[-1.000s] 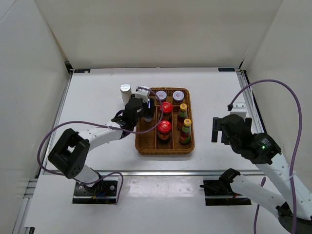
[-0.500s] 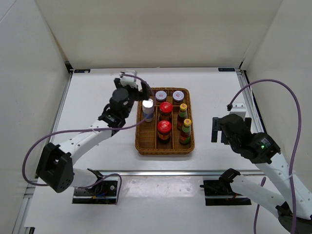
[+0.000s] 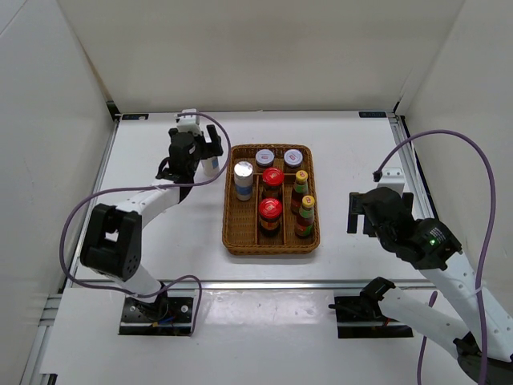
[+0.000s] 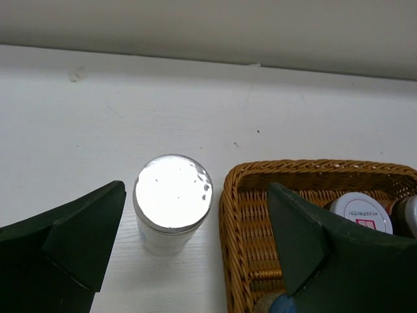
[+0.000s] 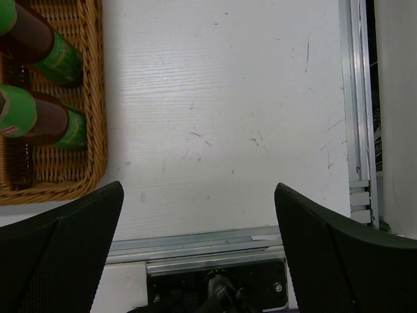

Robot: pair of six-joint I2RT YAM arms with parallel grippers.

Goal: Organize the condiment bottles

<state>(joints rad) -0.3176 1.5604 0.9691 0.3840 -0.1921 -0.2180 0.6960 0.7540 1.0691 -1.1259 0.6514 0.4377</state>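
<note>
My left gripper moves down over the silver cap of the white shaker [image 4: 172, 192] next, as it stands right below the gripper, between its two open fingers.
One white silver-capped shaker [image 4: 172, 195] stands on the table just left of the brown wicker tray [image 4: 247, 195]. My left gripper [image 4: 195, 205] is open and hovers over it, one finger on each side, not touching. In the top view the left gripper [image 3: 204, 154] partly hides this shaker [image 3: 210, 165]. The tray [image 3: 272, 249] holds the other shaker [image 3: 243, 171], two red-lidded jars [image 3: 273, 176], two grey-lilac-lidded jars [image 3: 264, 156] and two yellow-capped sauce bottles [image 3: 301, 178]. My right gripper [image 3: 358, 212] is open and empty, right of the tray.
The right wrist view shows bare table, the tray's right edge with the two green-necked bottles [image 5: 39, 45], and the metal rail [image 5: 355, 98] along the table's right and near edges. White walls enclose the table.
My left gripper let go of a shaker in the tray's left compartment, then moved back and left to above the shaker on the table. The right arm has not moved.
</note>
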